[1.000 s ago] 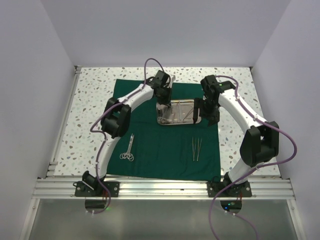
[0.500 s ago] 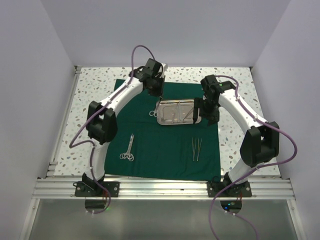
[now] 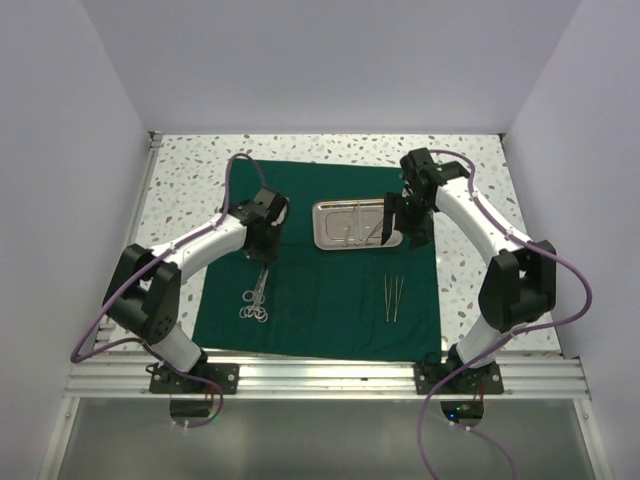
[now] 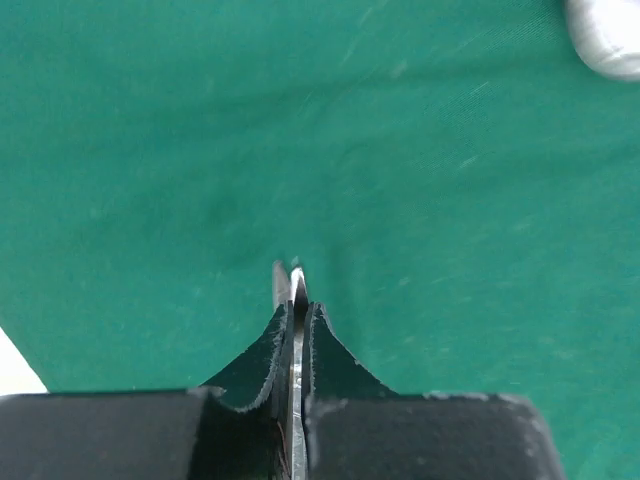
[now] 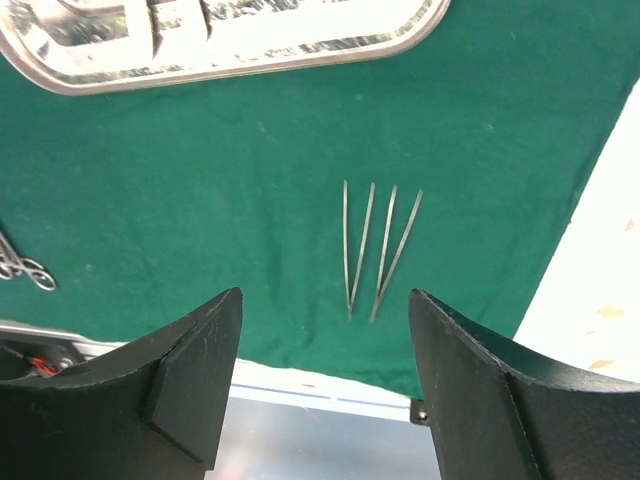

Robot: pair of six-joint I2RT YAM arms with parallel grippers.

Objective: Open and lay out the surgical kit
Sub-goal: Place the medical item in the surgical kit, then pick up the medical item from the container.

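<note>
I will next move my right gripper outward, to the left in the top view, and down onto the far end of a slender steel scalpel handle still in the tray [image 3: 335, 240].
The dark green drape [image 3: 320, 290] lies spread flat on the table. The steel tray [image 3: 335, 240] sits on its far middle with slender instruments still in it. My left gripper [image 3: 263, 260] is low over the drape's left part, shut on ring-handled steel forceps [image 4: 290, 280] whose tips stick out past the pads. The forceps run down beside the scissors [image 3: 258, 305] lying on the cloth. Two tweezers [image 3: 393, 298] lie on the drape's right part and also show in the right wrist view [image 5: 378, 245]. My right gripper [image 3: 388, 232] hangs open and empty at the tray's right end [image 5: 325, 292].
The speckled tabletop [image 3: 180, 200] borders the drape on its left, far and right sides. White walls enclose the left, back and right. An aluminium rail [image 3: 320, 375] runs along the near edge. A tray corner [image 4: 610, 40] shows at the left wrist view's top right.
My left arm lifted the forceps out of the tray, swung left and toward the near side, and came beside the scissors. The right gripper has hardly moved.
</note>
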